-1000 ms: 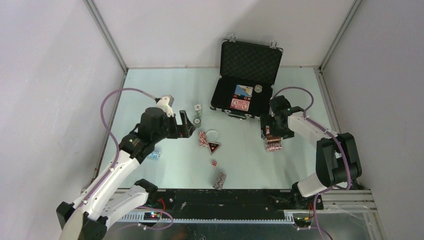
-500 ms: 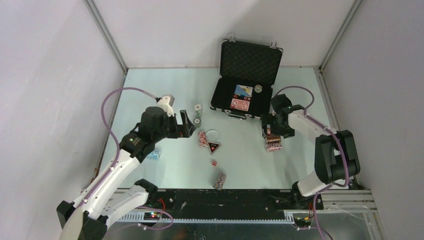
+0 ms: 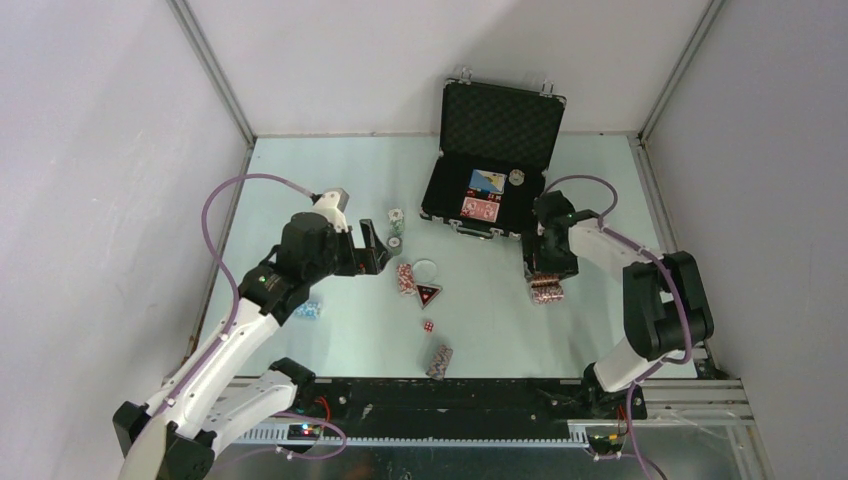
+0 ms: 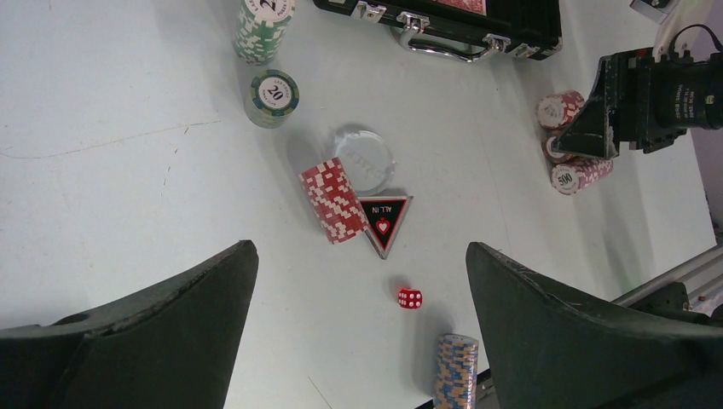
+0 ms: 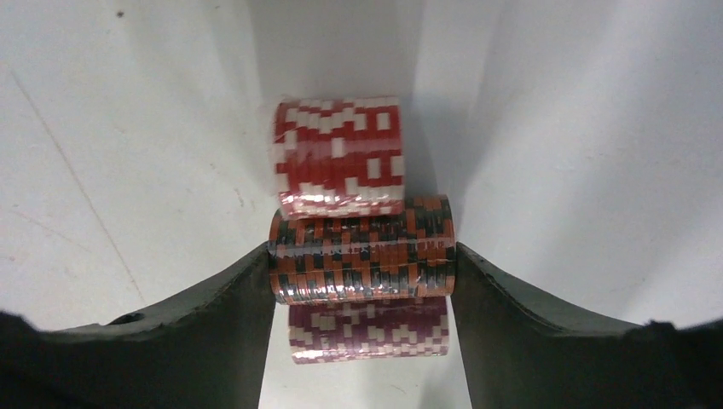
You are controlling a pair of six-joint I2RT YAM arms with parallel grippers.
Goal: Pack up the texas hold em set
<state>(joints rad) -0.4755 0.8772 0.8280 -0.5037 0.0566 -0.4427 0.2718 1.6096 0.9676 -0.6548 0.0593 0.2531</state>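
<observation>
My right gripper should next lift the orange-and-black stack, swing it outward, turning, and release it on the briefcase's bare part [image 3: 518, 214] beside the red deck, which lies outward of the gripper.
The black briefcase [image 3: 497, 128] stands open at the back with card decks [image 3: 481, 196] in its base. My right gripper [image 5: 362, 260] is shut on an orange-and-black chip stack [image 5: 362, 239] lying on its side, one finger at each end. A red-and-white stack [image 5: 339, 158] lies beyond it and a purple one [image 5: 367, 331] nearer. My left gripper [image 4: 360, 249] hovers open and empty above a red chip stack [image 4: 333, 200], the "ALL IN" token [image 4: 383, 223], a clear round token [image 4: 364, 158] and a red die [image 4: 409, 298].
Two green chip stacks [image 4: 273, 95] stand left of the case handle [image 4: 443, 44]. A blue-and-orange stack [image 3: 439, 361] lies near the front edge. Light blue chips [image 3: 309, 310] lie beside the left arm. Walls close in on three sides.
The right gripper's fingers have closed in onto the orange-and-black stack, and its wrist has shifted slightly left. The left arm has not moved.
</observation>
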